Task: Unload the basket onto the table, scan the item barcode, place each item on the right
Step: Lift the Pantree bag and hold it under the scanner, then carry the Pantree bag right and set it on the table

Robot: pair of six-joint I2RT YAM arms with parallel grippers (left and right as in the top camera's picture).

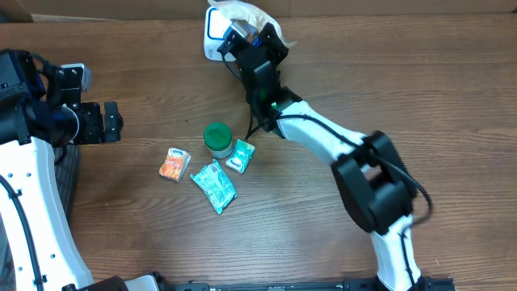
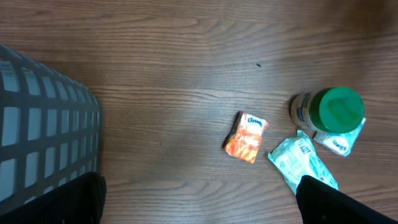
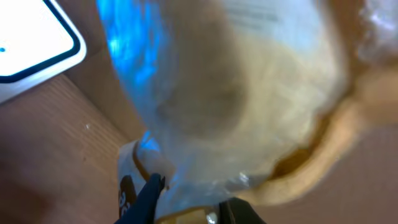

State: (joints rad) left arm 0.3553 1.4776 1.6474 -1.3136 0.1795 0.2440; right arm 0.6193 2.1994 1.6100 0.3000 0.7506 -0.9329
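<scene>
The tabletop is bare below my right gripper and to its right in the overhead view. I should move the bag back that way, lower it and let it go.
The item is a cream bag with a brown label and a clear plastic window. My right gripper point(image 1: 242, 40) is shut on it at the table's far edge, over a white scanner point(image 1: 212, 34) with a dark blue border. In the right wrist view the blurred bag point(image 3: 236, 93) fills the frame, pinched at its lower edge by my right gripper point(image 3: 193, 202). The scanner point(image 3: 31, 31) shows at the upper left. No barcode is visible. My left gripper point(image 1: 113, 121) stands open at the left, holding nothing.
Mid-table sit a green-lidded jar point(image 1: 216, 137), an orange tissue pack point(image 1: 174, 163), a teal packet point(image 1: 213, 186) and a smaller teal packet point(image 1: 241, 155). A grey mesh basket point(image 2: 43, 124) lies at the left beside my left gripper point(image 2: 202, 205).
</scene>
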